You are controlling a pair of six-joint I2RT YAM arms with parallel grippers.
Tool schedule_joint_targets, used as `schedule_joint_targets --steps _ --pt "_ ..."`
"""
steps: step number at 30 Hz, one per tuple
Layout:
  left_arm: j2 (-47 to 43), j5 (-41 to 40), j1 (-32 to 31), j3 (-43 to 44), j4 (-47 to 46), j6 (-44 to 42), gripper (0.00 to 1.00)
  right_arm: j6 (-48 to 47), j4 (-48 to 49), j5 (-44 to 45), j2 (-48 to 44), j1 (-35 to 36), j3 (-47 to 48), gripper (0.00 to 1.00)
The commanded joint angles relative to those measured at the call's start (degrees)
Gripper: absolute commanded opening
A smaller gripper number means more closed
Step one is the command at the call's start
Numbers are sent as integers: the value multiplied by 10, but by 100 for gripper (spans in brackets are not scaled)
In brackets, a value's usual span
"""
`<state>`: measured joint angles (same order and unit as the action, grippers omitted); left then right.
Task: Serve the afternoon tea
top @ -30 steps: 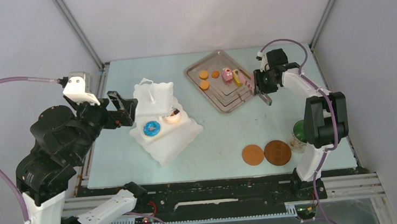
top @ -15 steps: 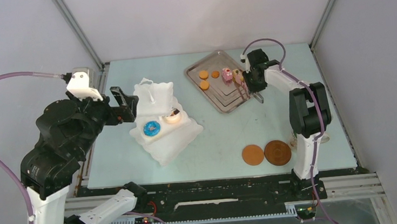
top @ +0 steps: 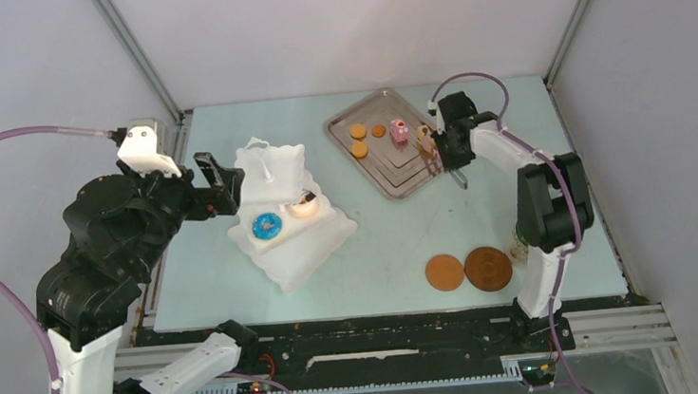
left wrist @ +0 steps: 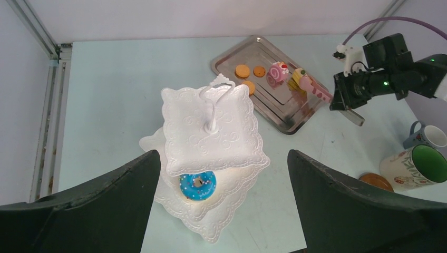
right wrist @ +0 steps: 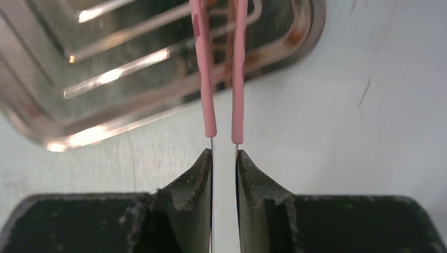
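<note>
The tongs next go back and left in the top view with my right gripper, for release over the stand's lowest shelf [top: 333, 229], whose corner is bare.
The white three-tier stand [top: 280, 189] carries a blue doughnut [top: 266, 226] and a brown-topped pastry [top: 304, 204]. My left gripper [top: 215, 185] hovers open just left of it; in the left wrist view the stand [left wrist: 211, 124] and doughnut [left wrist: 197, 184] lie between its fingers [left wrist: 121, 205]. My right gripper [top: 444, 150] is shut on pink tongs [right wrist: 205, 79], whose tips reach a yellow cake slice [left wrist: 299, 79] on the tray. A pink cake slice [top: 400, 132] and orange biscuits [top: 359, 131] are also on it. The green-lined mug [left wrist: 416, 166], the small white cup [left wrist: 424, 136] and two brown coasters [top: 444, 272] are at the near right.
The silver metal tray [top: 390, 169] lies at the back centre, with its near right edge under the tongs. The right arm's upright links [top: 546, 208] hide the mug in the top view. Frame posts stand at the table's back corners.
My right arm swung left over the tray's edge and the tongs' arms were squeezed closer together at the yellow cake slice. The left arm shifted slightly, then held still.
</note>
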<state>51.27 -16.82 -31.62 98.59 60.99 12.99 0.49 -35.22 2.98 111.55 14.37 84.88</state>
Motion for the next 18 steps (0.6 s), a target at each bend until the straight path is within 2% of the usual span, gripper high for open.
schedule_joint_targets --steps 1,5,9,18 --pt "-4 16 -3 0 -23 -9 98 36 5 -22 -123 -1 -65 13" --pt "-7 18 -3 -2 -26 -8 98 63 -1 -36 -193 17 -128 13" --pt "-11 13 -4 -1 -24 -9 98 76 -8 -47 -257 66 -179 12" --pt "-17 18 -8 -4 -25 -1 98 76 42 -61 -313 252 -263 12"
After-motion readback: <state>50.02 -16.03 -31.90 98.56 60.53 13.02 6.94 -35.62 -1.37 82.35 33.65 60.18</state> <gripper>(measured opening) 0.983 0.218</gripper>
